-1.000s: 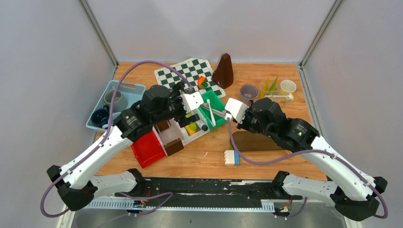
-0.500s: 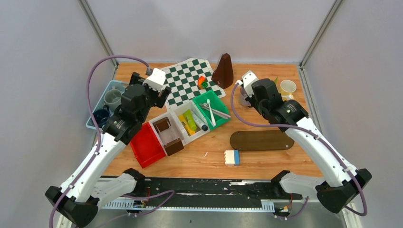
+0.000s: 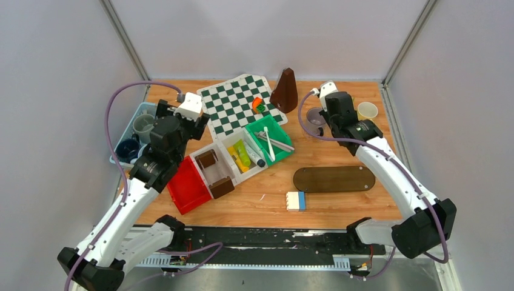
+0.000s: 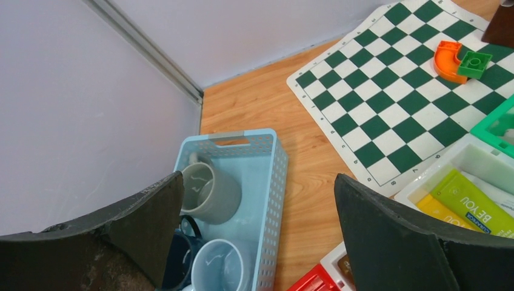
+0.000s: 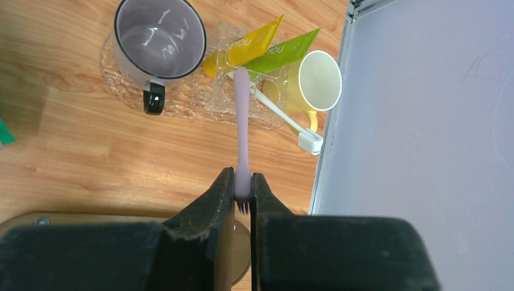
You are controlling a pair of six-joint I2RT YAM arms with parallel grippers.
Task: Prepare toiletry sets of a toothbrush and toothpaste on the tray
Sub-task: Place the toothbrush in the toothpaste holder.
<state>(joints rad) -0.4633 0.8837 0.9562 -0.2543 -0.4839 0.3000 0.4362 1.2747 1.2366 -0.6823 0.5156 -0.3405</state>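
The right gripper moves down and outward next, handle leading, and releases, since the clear tray's free slot (image 5: 225, 92) beside the second toothbrush lies below and outward of it.
My right gripper (image 5: 242, 182) is shut on the bristle end of a slim whitish toothbrush. Its handle points out over a clear tray (image 5: 121, 91) at the back right. On the tray stand a grey mug (image 5: 159, 36) and a pale yellow mug (image 5: 315, 79), with a yellow tube (image 5: 242, 48), a green tube (image 5: 285, 51) and a toothbrush (image 5: 285, 118) between them. My left gripper (image 4: 259, 179) hangs open and empty over the light blue basket (image 4: 273, 176), which holds a grey-green mug (image 4: 215, 194), a light blue mug (image 4: 221, 267) and a dark blue mug (image 4: 179, 267).
A chessboard mat (image 3: 239, 100) with an orange and a green brick (image 4: 460, 59) lies at the back, beside a brown wedge (image 3: 285, 91). Mid-table are a green bin (image 3: 270, 136) of toothbrushes, a white bin (image 3: 242, 154) of tubes and a red bin (image 3: 188, 188). A dark oval board (image 3: 334, 179) lies nearer.
Both arms have left the bins. The right one swung to the back right with the toothbrush in its grip. The left one swung left over the basket, still open.
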